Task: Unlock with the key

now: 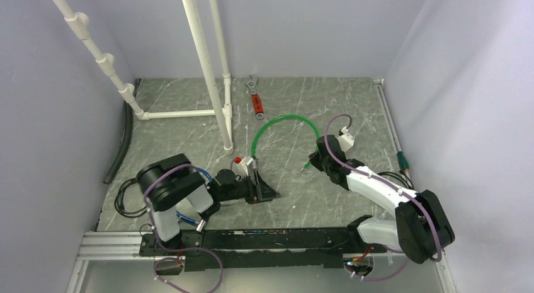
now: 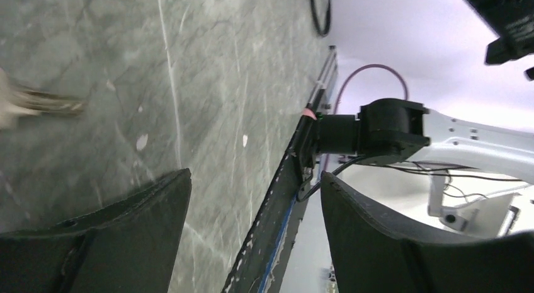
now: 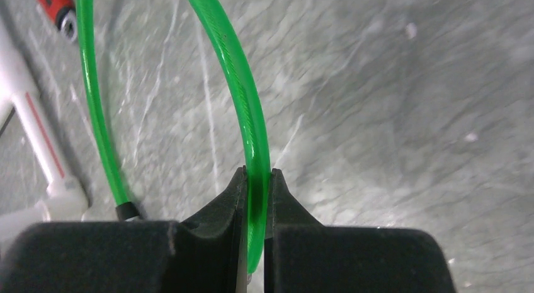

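Observation:
My right gripper moves outward next and releases the cable [image 1: 283,118] on the bare tabletop outward of it, since the lock end lies beside my left gripper.
A green cable [image 1: 283,118] arcs over the table from a silver lock end [image 1: 247,162] with a small red part beside it. My right gripper [image 1: 312,160] is shut on the cable's other end; in the right wrist view the cable [image 3: 242,104] runs down between the closed jaws of that gripper [image 3: 257,174]. My left gripper [image 1: 267,191] lies low just in front of the lock end, open and empty [image 2: 255,186]. A blurred pale-brown thing [image 2: 31,104] shows at the left edge of the left wrist view; I cannot tell if it is the key.
A red-handled wrench [image 1: 256,101] lies at the back, also in the right wrist view [image 3: 56,6]. A white pipe frame [image 1: 217,85] stands back left. A black hose [image 1: 119,148] runs along the left wall. A metal rail [image 1: 252,239] borders the front edge.

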`<state>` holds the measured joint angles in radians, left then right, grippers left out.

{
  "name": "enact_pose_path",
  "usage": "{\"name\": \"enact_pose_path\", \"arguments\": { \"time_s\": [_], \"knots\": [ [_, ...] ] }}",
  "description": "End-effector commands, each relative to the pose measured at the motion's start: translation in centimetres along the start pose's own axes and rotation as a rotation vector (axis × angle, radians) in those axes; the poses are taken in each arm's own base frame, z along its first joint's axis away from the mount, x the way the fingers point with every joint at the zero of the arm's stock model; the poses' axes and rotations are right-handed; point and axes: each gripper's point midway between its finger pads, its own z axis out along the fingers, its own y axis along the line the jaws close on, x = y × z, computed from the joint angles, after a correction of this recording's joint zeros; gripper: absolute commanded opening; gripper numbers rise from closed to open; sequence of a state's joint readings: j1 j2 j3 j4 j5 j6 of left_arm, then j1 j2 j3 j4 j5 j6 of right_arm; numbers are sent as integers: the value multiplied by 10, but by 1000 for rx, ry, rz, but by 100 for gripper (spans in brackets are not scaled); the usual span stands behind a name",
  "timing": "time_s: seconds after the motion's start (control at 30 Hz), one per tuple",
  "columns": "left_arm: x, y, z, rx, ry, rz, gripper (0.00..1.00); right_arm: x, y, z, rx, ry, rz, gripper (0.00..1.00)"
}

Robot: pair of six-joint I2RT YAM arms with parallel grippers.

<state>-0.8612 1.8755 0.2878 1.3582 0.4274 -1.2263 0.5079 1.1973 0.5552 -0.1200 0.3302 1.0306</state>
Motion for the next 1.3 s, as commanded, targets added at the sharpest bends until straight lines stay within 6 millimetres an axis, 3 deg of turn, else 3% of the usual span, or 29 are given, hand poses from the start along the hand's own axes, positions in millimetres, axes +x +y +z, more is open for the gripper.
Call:
{"name": "enact_pose_path", "arguments": {
  "time_s": [0.0, 0.23, 0.33, 0.5, 0.57, 0.7, 0.77, 0.83, 0.9, 1.0, 1.07, 1.17, 1.27],
  "knots": [
    [14, 28, -15, -245, 42, 101, 80, -52, 13, 9, -28, -116, 66, 0],
    [-2, 0, -45, -426, -7, 295, 81, -111, 3, 29, 14, -187, 155, 0],
    [-18, -8, -73, -520, -71, 338, 81, -133, -3, 42, 47, -214, 160, 0],
    [-42, -9, -136, -737, -187, 389, 82, -158, -3, 71, 63, -212, 120, 1],
    [-53, -13, -165, -837, -243, 399, 82, -160, -10, 80, 63, -199, 120, 12],
    [-71, -39, -217, -961, -329, 415, 81, -170, -18, 80, 91, -220, 80, 57],
    [-74, -52, -228, -963, -358, 429, 82, -174, -21, 76, 127, -215, 47, 77],
    [-75, -70, -224, -896, -340, 463, 81, -178, -22, 71, 162, -204, 20, 85],
    [-78, -80, -234, -931, -322, 488, 81, -180, -17, 61, 164, -200, -11, 88],
    [-90, -94, -264, -1046, -333, 528, 81, -166, 8, 38, 104, -195, -76, 91],
    [-101, -100, -287, -1121, -393, 553, 81, -141, 35, 20, 47, -174, -143, 92],
    [-112, -113, -295, -1075, -455, 627, 82, -88, 68, -7, -24, -112, -216, 92],
    [-117, -109, -305, -1060, -536, 632, 82, -24, 96, -31, -125, -8, -254, 91]
  ]
}}
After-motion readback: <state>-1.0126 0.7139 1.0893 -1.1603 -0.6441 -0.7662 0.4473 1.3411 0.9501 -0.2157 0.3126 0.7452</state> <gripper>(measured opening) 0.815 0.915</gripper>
